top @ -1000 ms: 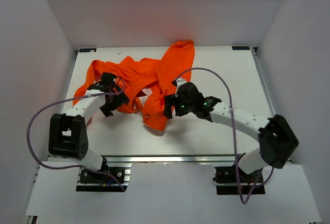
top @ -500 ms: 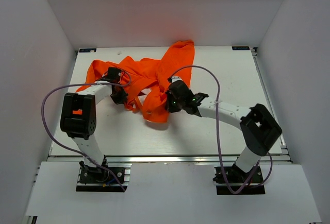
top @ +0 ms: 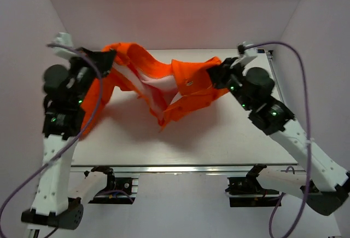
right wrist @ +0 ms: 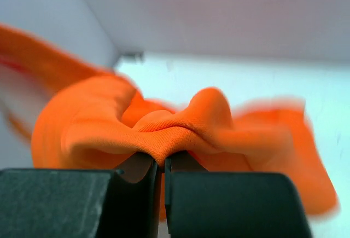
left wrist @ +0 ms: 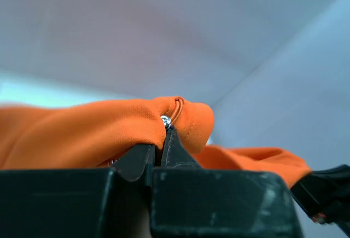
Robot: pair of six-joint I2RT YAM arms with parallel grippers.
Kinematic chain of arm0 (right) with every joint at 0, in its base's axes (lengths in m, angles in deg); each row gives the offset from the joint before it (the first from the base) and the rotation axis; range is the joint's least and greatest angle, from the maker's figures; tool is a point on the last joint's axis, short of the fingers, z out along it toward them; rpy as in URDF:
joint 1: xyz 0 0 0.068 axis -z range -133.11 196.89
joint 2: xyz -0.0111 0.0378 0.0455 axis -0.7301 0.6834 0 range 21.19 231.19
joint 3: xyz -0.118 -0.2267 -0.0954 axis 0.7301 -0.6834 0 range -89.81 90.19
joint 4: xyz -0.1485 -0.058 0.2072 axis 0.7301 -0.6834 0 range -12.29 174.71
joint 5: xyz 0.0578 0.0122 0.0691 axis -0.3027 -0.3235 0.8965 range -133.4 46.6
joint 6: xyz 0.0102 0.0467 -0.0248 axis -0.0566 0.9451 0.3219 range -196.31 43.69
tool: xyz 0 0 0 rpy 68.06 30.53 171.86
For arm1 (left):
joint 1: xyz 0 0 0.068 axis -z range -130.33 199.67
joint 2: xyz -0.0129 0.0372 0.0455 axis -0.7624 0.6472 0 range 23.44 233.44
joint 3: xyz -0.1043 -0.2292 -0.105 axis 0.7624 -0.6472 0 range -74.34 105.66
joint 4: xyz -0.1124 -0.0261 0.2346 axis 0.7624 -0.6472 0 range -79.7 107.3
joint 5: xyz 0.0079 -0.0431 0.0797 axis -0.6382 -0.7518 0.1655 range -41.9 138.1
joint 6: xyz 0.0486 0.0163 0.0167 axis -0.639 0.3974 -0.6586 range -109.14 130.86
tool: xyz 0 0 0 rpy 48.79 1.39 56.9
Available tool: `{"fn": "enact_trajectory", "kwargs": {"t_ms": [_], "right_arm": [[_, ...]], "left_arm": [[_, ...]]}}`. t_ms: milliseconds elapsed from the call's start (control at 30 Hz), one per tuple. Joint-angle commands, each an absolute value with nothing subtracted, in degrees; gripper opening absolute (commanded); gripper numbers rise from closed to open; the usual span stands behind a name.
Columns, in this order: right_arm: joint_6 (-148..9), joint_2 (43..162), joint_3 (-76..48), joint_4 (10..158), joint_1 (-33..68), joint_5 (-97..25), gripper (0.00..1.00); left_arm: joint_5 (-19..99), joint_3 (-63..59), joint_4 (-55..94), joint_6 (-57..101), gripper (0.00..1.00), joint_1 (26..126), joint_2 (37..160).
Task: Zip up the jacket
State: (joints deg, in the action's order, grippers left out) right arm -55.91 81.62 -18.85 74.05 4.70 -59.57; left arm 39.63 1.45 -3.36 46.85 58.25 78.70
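The left gripper will lift away from the right gripper, then lower to the far side of the table, as the jacket (top: 186,87) sags bunched between them.
The orange jacket (top: 186,87) hangs in the air between both arms, sagging in the middle, with its pale lining (top: 150,90) showing. My left gripper (top: 104,57) is shut on the jacket's left end, high at the left. In the left wrist view the fingers (left wrist: 178,150) pinch a fold of the jacket (left wrist: 98,131) beside a small silver snap (left wrist: 165,120). My right gripper (top: 216,74) is shut on the jacket's right end. In the right wrist view a ridge of the jacket (right wrist: 180,123) is clamped between the fingers (right wrist: 186,164).
The white table (top: 219,134) lies below the hanging cloth, walled in by white panels at the back and both sides. A purple cable (top: 295,74) loops off the right arm, another (top: 93,85) off the left arm.
Both grippers closed on the jacket where it lay on the table. Both arms then rose and moved apart, lifting and stretching the jacket into the air.
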Motion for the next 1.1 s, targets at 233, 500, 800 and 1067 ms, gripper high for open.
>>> {"fn": "enact_trajectory", "kwargs": {"t_ms": [233,500,800,1067], "right_arm": [[-69.9,71.4,4.7,75.0,4.5,-69.7,0.0],[-71.3,72.9,7.8,70.4,4.5,-72.0,0.0],[-57.9,96.4,0.9,67.3,26.9,-53.1,0.0],[-57.3,139.3,26.5,59.5,33.8,-30.0,0.89]], "left_arm": [[45.2,32.2,-10.9,42.9,0.0,58.2,82.8],[42.0,33.2,-7.1,45.0,0.0,58.3,84.6],[44.1,22.3,-3.4,48.8,0.0,58.5,108.5],[42.6,68.0,-24.9,42.4,0.93,61.4,154.0]]}}
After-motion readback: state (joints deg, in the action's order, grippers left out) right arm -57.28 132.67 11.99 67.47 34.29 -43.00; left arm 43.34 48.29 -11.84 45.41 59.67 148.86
